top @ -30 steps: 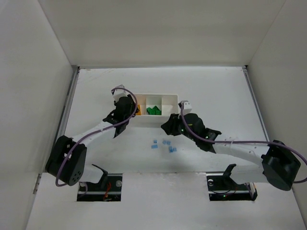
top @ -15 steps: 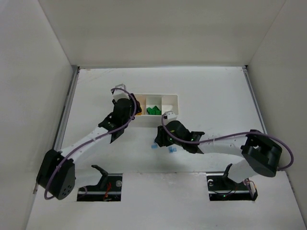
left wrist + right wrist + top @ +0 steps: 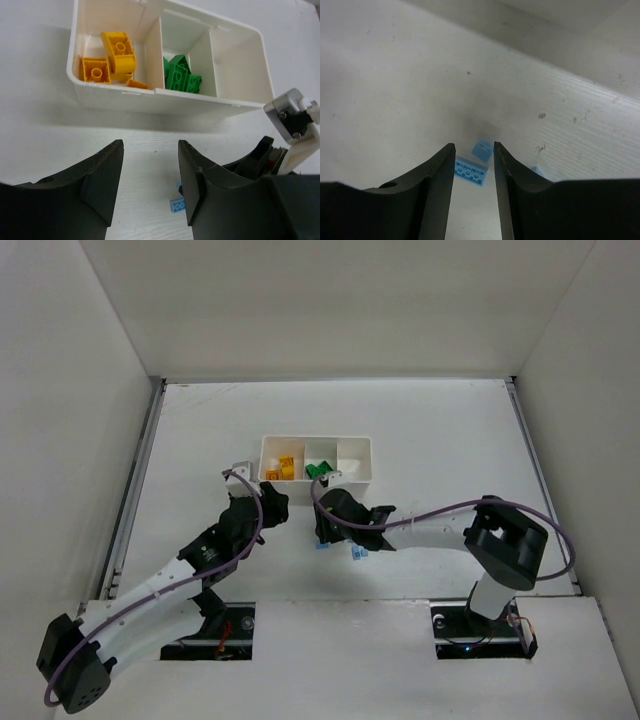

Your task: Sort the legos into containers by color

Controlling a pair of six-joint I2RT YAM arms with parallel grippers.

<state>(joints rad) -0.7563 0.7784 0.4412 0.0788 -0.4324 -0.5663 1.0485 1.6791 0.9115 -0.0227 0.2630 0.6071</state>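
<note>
The loose flat blue brick is below my left gripper and to its right in the top view, so I will lower it that way, fingers on both sides of the brick.
The white tray point(image 3: 355, 457) holds yellow bricks point(image 3: 284, 468) in its left compartment and green bricks point(image 3: 317, 471) in the middle one; the right one holds nothing. Light blue bricks point(image 3: 322, 545) lie on the table in front of the tray. My right gripper point(image 3: 324, 531) hangs open just above them. In the right wrist view a flat blue brick point(image 3: 470, 171) and a smaller one point(image 3: 482, 150) show between its fingertips point(image 3: 472, 148), not gripped. My left gripper point(image 3: 272, 503) is open and empty, short of the tray's front wall point(image 3: 150, 100). The yellow bricks point(image 3: 112, 60) and green bricks point(image 3: 181, 75) also show there.
Another blue brick point(image 3: 358, 555) lies a little right of the right gripper. One blue brick point(image 3: 177, 204) shows beside the left gripper's right finger. The right arm's wrist point(image 3: 292, 117) is close on the left gripper's right. White walls surround the table.
The left gripper has drawn back from over the tray's left compartment toward the near side. The right gripper has swung left and down from beside the tray to over the blue bricks.
</note>
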